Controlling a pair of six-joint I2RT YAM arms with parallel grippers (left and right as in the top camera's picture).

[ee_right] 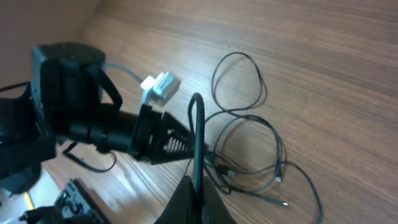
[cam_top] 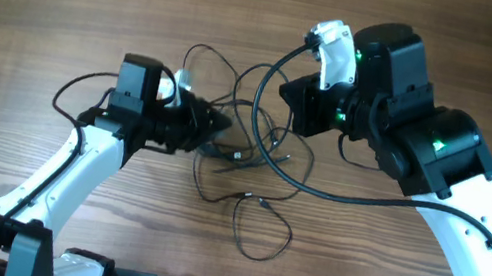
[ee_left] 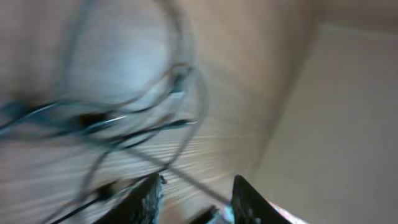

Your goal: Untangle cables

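My right gripper will next swing to its right in the overhead view and down to release the cable clear of the tangle, because bare wood lies below it there.
The cables point(cam_top: 254, 152) are thin black cords lying in a loose tangle on the wooden table between the two arms. They also show in the right wrist view point(ee_right: 249, 158) and, blurred, in the left wrist view point(ee_left: 168, 87). My left gripper point(cam_top: 217, 131) lies low at the tangle's left edge, pointing into it. Its fingers point(ee_left: 198, 198) are apart, with one strand crossing the gap. My right gripper point(ee_right: 194, 200) is shut on a black cable point(ee_right: 196, 134) that rises straight out of its tips. From above, its jaws are in view, pointing left over the tangle point(cam_top: 335, 93).
A thicker black lead point(cam_top: 318, 191) curves from the white right wrist camera point(cam_top: 334, 52) past the tangle. One cable loop point(cam_top: 260, 230) reaches toward the front edge and another point(cam_top: 208, 62) toward the back. A white connector block point(ee_right: 160, 85) sits on the left arm.
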